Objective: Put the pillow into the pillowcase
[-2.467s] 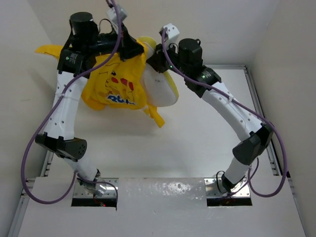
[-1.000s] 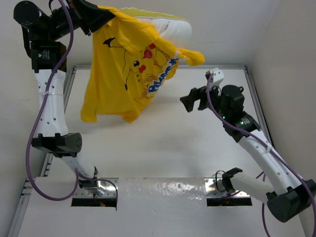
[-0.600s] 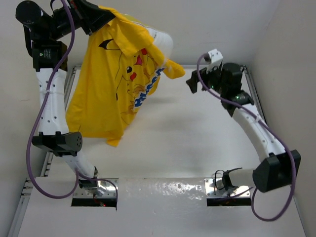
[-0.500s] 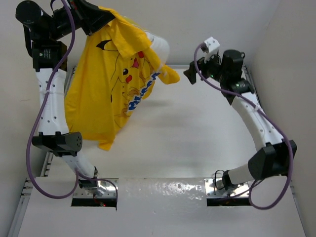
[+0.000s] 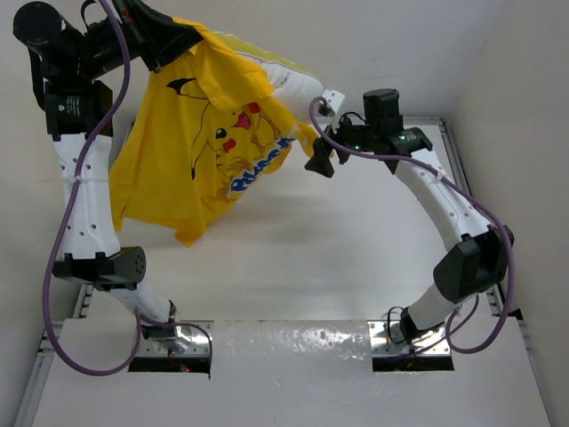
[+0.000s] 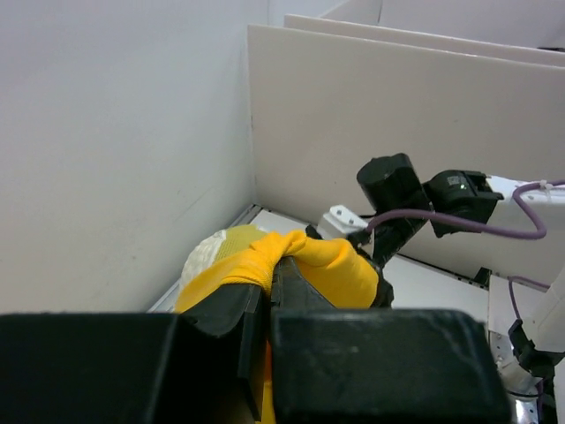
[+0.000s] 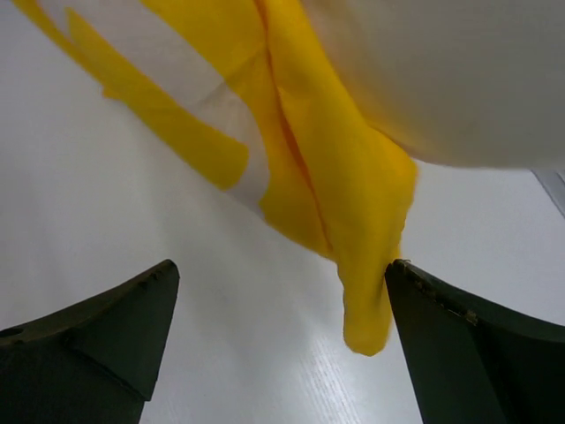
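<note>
I need to ease my right gripper onto that yellow corner below the pillow (image 5: 298,84) next and close it. The pillowcase's hanging corner already dangles between the open fingers.
The yellow pillowcase (image 5: 200,151) with its Pikachu print hangs in the air at the back left, held by a bunched edge in my shut left gripper (image 5: 189,34). In the left wrist view the left gripper (image 6: 275,265) pinches that yellow fabric (image 6: 340,265). The white pillow (image 5: 298,84) sticks out of the pillowcase at its upper right. My right gripper (image 5: 318,153) is open just under that end. A hanging corner of the pillowcase (image 7: 371,300) dangles between the right gripper (image 7: 278,274) fingers, close to the right fingertip (image 7: 415,287), below the pillow (image 7: 441,79).
White walls (image 5: 400,44) close in the table at the back and both sides. A metal rail (image 5: 467,178) runs along the table's right edge. My right arm (image 6: 415,190) shows in the left wrist view beyond the fabric.
My right arm has moved down and left to the pillowcase's hanging corner, jaws widening. The pillowcase has swayed, and the left gripper has kept its hold.
</note>
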